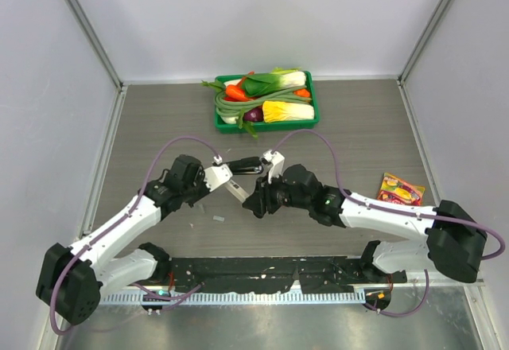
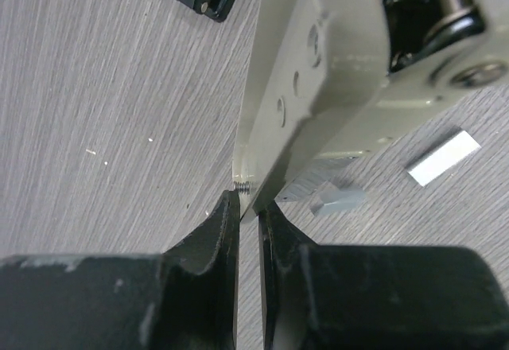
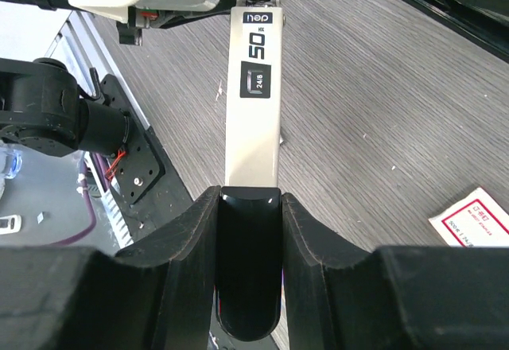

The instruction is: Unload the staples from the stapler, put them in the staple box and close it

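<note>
Next, the right gripper moves outward and down to its left in the top view and lets go of the stapler, since tabletop clear of the staple strips lies below.
The stapler (image 1: 238,191) is held open above the table between both arms. My left gripper (image 1: 229,180) is shut on the thin edge of its silvery metal part (image 2: 318,71), with the fingertips (image 2: 227,215) pinching it. My right gripper (image 3: 250,235) is shut on the black end of its cream top arm (image 3: 253,119), which bears a "50" label. Two short grey staple strips (image 2: 338,199) (image 2: 444,157) lie on the table under the stapler. One strip shows in the top view (image 1: 218,219).
A green tray (image 1: 225,124) of vegetables stands at the back centre. A yellow-red packet (image 1: 400,189) lies at the right. A small white box with red print (image 3: 473,223) lies near the right gripper. The black base plate (image 1: 262,270) runs along the near edge.
</note>
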Robot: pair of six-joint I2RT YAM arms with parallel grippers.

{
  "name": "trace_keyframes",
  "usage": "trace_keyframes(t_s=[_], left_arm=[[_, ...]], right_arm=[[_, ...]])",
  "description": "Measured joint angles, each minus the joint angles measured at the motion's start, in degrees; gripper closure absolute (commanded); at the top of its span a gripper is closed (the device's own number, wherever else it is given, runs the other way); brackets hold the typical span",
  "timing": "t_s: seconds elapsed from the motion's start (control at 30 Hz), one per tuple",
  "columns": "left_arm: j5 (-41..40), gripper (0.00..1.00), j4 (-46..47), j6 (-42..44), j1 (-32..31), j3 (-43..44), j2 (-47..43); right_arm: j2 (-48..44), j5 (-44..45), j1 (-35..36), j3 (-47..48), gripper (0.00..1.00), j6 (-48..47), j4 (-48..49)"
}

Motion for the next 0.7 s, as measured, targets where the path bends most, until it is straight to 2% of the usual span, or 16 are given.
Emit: trace_keyframes(t_s=[0.23,0.27,0.37,0.5,0.6,0.63,0.7], left_arm=[[0.6,1.00,0.5,-0.3,-0.7,0.8,0.8],[0.8,0.97,-0.4,-1.0,-0.7,1.6,1.1],[1.6,0.85,-3.9,-3.7,-0.7,5.0,1.8],[3.5,0.69,-9.0,-8.6,-0.1,11.9,2.6],[5.8,0.53,-10.5,-11.7,0.2,16.0,2.2],[6.6,0.40,-10.8,-12.6,0.2,16.8,1.8],[7.8,0.31,-11.8,-14.1,0.1,18.0,0.7]], right_arm=[[-1.7,0.6,-0.2,-1.4,0.99,-0.6,-0.5],[-1.7,0.7,-0.2,-1.4,0.99,-0.7,-0.4],[-1.7,1.4,-0.2,-0.8,0.99,-1.3,-0.2],[1.4,2.4,-0.8,5.9,0.99,-3.3,-2.1],[7.5,3.8,-1.6,14.6,0.99,-5.5,-3.6],[9.7,4.1,-1.8,17.3,0.99,-6.3,-4.0],[14.3,4.8,-2.2,22.4,0.99,-7.6,-5.3]])
